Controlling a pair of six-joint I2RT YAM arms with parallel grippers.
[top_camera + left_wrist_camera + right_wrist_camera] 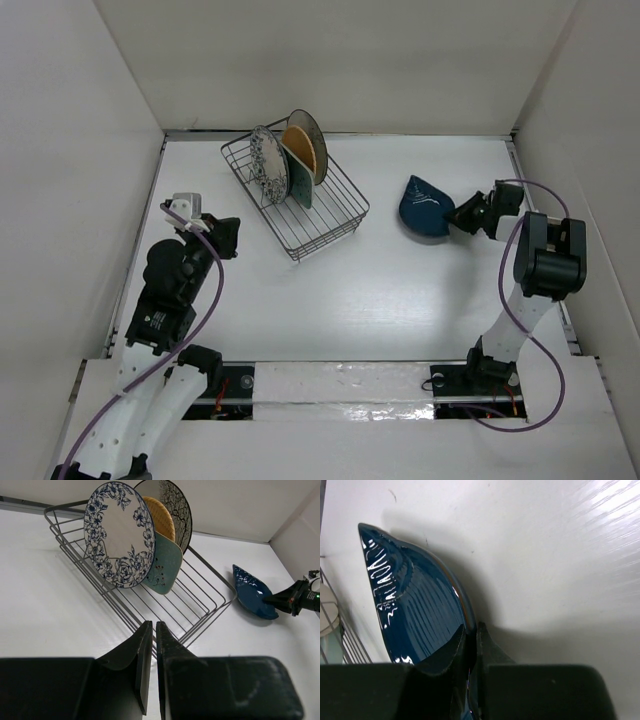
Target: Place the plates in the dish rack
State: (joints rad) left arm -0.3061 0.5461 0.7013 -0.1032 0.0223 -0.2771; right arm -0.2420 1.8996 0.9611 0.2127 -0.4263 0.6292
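My right gripper should next lift over and lower at the rack's empty end [241,163] beside the floral plate, which is to the gripper's left in the top view.
The grey wire dish rack [330,222] stands at the back centre. Upright in it are the white-and-blue floral plate [268,165], the mint plate [300,188], the orange plate [305,150] and the beige plate with grey print [310,135]. They also show in the left wrist view: floral [120,535], mint [167,562], orange [161,517], beige [177,507]. The dark-blue leaf-shaped plate [424,207] lies tilted on the table right of the rack. My right gripper [462,215] is shut on its near rim [420,615]. My left gripper [226,238] is shut and empty, left of the rack. The black plate is out of view.
White walls enclose the table on three sides. The rack's front half [200,605] holds no plates. The right arm [545,255] stands near the right wall.
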